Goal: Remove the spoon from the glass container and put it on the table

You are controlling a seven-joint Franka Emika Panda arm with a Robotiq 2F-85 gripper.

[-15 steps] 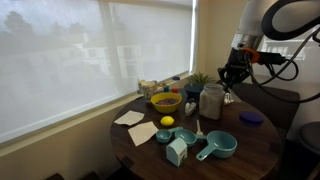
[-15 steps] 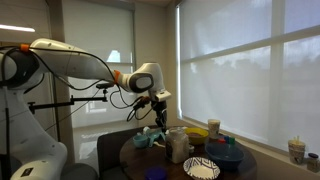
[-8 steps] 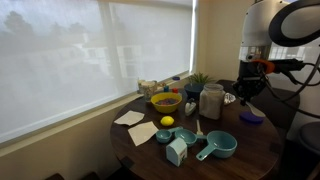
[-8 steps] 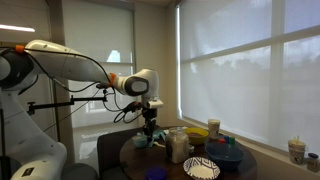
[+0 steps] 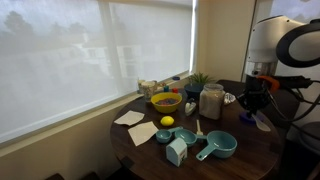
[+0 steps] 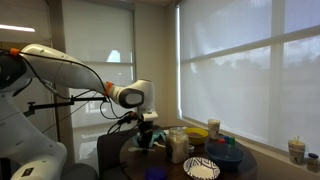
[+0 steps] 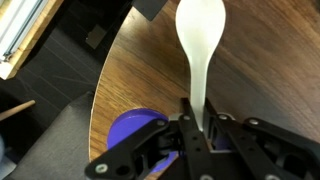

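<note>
Bare brown wood lies open below the gripper beside the purple lid, so the robot will next lower the spoon [image 7: 198,40] onto the clear tabletop and let go of the spoon's thin handle.
My gripper [image 7: 197,120] is shut on the thin handle of the pale cream spoon [image 7: 198,40], whose bowl hangs out over the dark brown wooden table [image 7: 140,70]. In an exterior view the gripper [image 5: 256,108] is low over the table's edge [image 5: 262,152], well away from the glass jar [image 5: 211,101]. The spoon is out of the jar. In an exterior view the gripper [image 6: 147,134] hangs close above the table beside the jar [image 6: 178,146]. I cannot tell whether the spoon touches the wood.
A purple lid [image 7: 135,130] lies on the table just beside the gripper. A yellow bowl [image 5: 166,101], a lemon [image 5: 167,122], teal measuring cups [image 5: 217,147], a teal carton [image 5: 176,151] and napkins [image 5: 129,118] fill the table. A striped plate [image 6: 201,168] lies at one edge.
The arm has carried the spoon away from above the jar, out toward the table's edge, and has come down closer to the tabletop.
</note>
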